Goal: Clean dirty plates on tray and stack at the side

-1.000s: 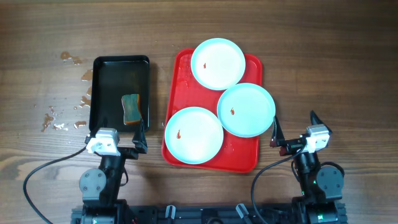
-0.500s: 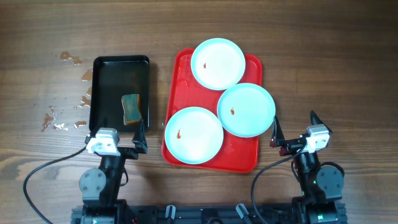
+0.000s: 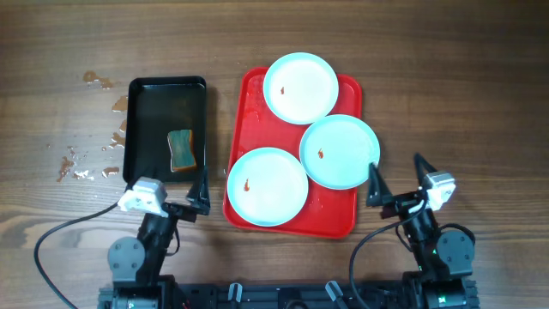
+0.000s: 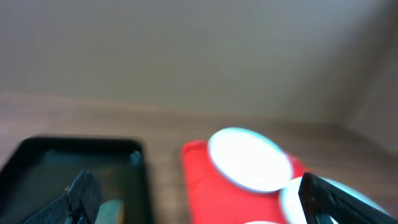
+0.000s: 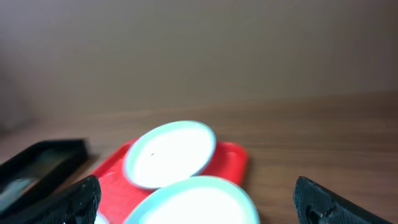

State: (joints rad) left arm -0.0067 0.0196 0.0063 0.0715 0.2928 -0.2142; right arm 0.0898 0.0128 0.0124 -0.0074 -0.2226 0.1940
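Note:
My right gripper will next go left in the overhead view and tilt down onto the near plate's facing, stain-free rim (image 3: 305, 190).
The red tray (image 3: 247, 116) lies at the table's middle with three pale-blue plates on it. The far plate (image 3: 300, 87), the right plate (image 3: 340, 152) and the near-left plate (image 3: 267, 186) each carry a small reddish-brown stain. My left gripper (image 3: 165, 190) is open and empty at the near edge of the black tray (image 3: 154, 112). My right gripper (image 3: 397, 182) is open and empty, just right of the red tray's near right corner. The left wrist view shows the far plate (image 4: 249, 159) on the red tray (image 4: 202, 180). The right wrist view shows the far plate (image 5: 169, 154) and the right plate (image 5: 199, 202).
A black tray holds a green and orange sponge (image 3: 180, 150). Brown spill drops (image 3: 90, 154) dot the wood left of it. Bare wood lies to the right of the red tray.
Both grippers have tipped and shifted slightly; the right gripper's fingers moved left toward the red tray, and the left gripper's fingers moved a little right. The plates have not moved.

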